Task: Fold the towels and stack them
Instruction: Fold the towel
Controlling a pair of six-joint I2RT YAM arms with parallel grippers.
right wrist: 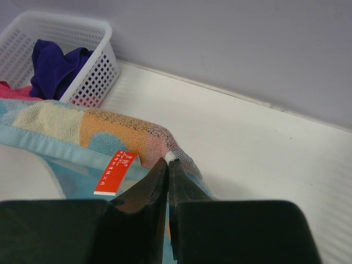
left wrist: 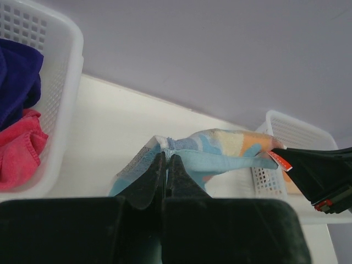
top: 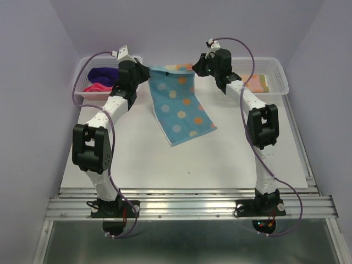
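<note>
Next, my left gripper brings the towel's held corner back and down onto the towel's near corner (top: 172, 143) and releases. That corner lies flat, back toward the base and below it.
A light blue towel (top: 177, 104) with orange and pale spots hangs stretched between both arms, its lower end trailing onto the white table. My left gripper (top: 144, 70) is shut on one top corner of this towel (left wrist: 214, 151), and my right gripper (top: 193, 68) is shut on the other corner (right wrist: 110, 135), beside a red label (right wrist: 114, 173). The left gripper (left wrist: 166, 157) and the right gripper (right wrist: 169, 161) each pinch cloth at the tips. A dark purple towel (top: 103, 73) and a pink-red towel (top: 97, 88) lie in the left basket. An orange-tan towel (top: 258, 82) lies in the right basket.
A white mesh basket (top: 81, 93) stands at the back left and another white mesh basket (top: 278, 77) at the back right. The white table (top: 220, 165) ends at a metal rail (top: 187, 204) near the arm bases. Lilac walls close in on three sides.
</note>
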